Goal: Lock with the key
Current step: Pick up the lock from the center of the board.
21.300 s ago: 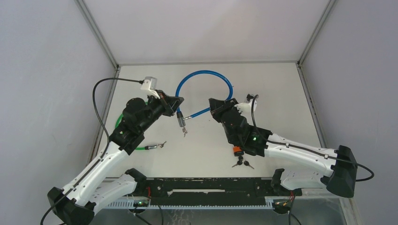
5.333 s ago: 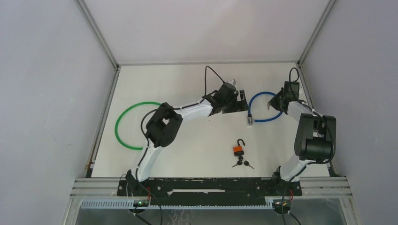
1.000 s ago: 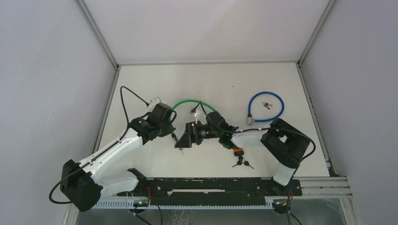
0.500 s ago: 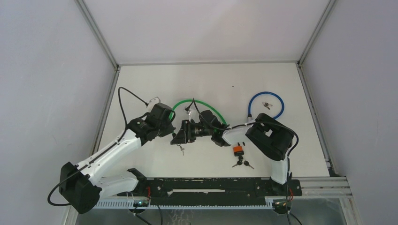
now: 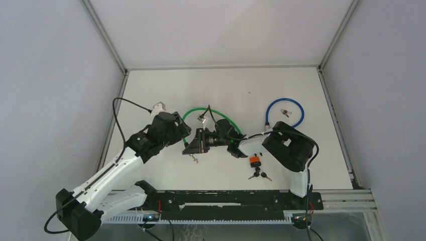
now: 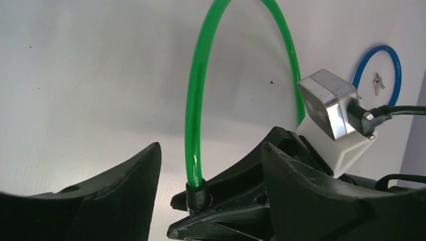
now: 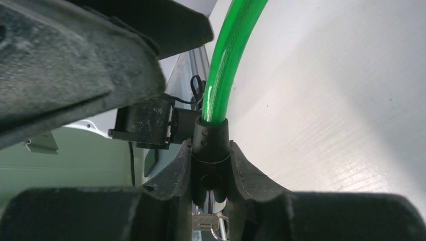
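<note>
The left gripper goes down open onto the green cable point(image 6: 193, 169) just above the black lock body point(image 6: 197, 196) next and closes there. My right gripper's fingers cover that lock body.
A green cable lock point(image 5: 201, 108) arcs over the table's middle. My right gripper point(image 5: 190, 145) is shut on its black lock body point(image 7: 211, 145), one finger point(image 7: 181, 170) on each side. The key point(image 7: 203, 221) sits in the bottom of the body with its ring hanging point(image 5: 195, 159). The green cable point(image 7: 226, 65) rises out of the body's top. My left gripper point(image 6: 210, 160) stands open just left of it, its fingers wide on either side of the lock body point(image 6: 197, 196) without touching it. In the top view the left gripper point(image 5: 185, 133) faces the right one closely.
An orange padlock point(image 5: 255, 161) with an open shackle lies right of the grippers, loose keys point(image 5: 258, 175) just below it. A blue cable lock point(image 5: 285, 99) lies coiled at the back right with small keys point(image 5: 286, 112) inside the loop.
My left gripper has opened, let go of the green lock's body and drawn back a little to the left. My right gripper has closed on that lock body.
</note>
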Controlling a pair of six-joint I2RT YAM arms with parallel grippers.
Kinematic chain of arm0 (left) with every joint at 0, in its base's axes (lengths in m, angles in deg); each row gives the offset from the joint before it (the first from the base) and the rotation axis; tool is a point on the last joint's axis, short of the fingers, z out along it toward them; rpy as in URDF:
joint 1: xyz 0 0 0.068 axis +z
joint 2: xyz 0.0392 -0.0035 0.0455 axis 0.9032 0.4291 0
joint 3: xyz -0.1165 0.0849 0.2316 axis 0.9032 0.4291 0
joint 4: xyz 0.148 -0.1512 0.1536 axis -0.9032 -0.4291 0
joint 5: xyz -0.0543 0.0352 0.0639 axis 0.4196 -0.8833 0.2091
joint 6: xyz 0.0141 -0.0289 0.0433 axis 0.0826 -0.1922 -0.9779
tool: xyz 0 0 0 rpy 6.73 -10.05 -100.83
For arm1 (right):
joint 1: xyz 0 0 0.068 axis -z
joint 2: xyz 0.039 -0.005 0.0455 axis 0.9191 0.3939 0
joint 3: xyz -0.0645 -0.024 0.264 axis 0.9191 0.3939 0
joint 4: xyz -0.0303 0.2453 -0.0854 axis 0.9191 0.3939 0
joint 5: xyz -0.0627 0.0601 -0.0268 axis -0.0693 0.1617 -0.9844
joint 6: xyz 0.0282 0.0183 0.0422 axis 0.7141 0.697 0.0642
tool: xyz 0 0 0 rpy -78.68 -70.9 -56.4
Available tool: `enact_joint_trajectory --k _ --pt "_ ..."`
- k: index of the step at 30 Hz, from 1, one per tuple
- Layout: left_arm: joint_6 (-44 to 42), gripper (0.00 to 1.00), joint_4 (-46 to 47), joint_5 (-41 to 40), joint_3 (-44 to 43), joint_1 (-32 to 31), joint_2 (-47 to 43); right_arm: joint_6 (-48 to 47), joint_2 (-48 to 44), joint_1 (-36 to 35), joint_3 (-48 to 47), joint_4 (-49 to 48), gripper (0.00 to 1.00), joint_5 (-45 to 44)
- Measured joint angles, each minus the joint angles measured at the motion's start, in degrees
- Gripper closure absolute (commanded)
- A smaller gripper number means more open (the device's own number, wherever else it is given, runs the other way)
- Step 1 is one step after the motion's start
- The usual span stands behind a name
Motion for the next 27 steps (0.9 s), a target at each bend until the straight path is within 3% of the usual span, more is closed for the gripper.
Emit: enact_joint_trajectory --k 4,8,12,13,16,17,20,22,23,25,27 --pt "-0.22 0.28 2.8 1.64 2.69 1.27 -0.85 0.07 0.0 -0.02 0.09 -1.27 1.0 0.63" --pt "0.09 0.44 3.89 2.93 4.94 2.27 -0.57 0.22 0.0 -0.04 0.31 -1.77 1.0 1.03" --pt "0.42 0.41 5.68 4.15 5.86 2.86 0.52 0.9 0.0 -0.07 1.03 -3.1 1.0 1.29" --pt "0.42 0.45 6.49 4.55 6.34 2.93 0.48 0.94 0.0 -0.07 1.14 -3.32 1.0 1.4" --pt "0.39 0.88 8.57 6.23 7.48 3.04 0.37 0.92 0.0 -0.09 1.49 -3.69 1.0 1.88" --pt "0.48 0.98 9.01 6.73 7.58 3.04 0.37 0.87 0.0 -0.11 1.51 -3.58 1.0 2.03" --pt "-0.61 1.0 9.05 7.48 7.63 3.34 0.48 0.44 -0.15 -0.02 1.64 -3.5 1.0 1.99" --pt "-0.85 1.0 9.05 7.78 7.63 3.34 0.5 -0.46 -0.79 -0.04 1.66 -1.95 0.59 1.84" --pt "-0.92 1.0 8.98 7.89 7.61 3.34 0.48 -1.07 -1.55 -0.04 1.7 -0.44 0.44 1.64" --pt "-1.77 1.0 8.57 7.93 7.48 3.28 -0.04 -2.91 -4.55 0.35 1.77 4.85 0.29 0.9" --pt "-3.48 1.0 7.8 7.56 7.48 3.37 -1.73 -5.88 -10.23 0.81 2.03 12.76 0.23 -0.98"
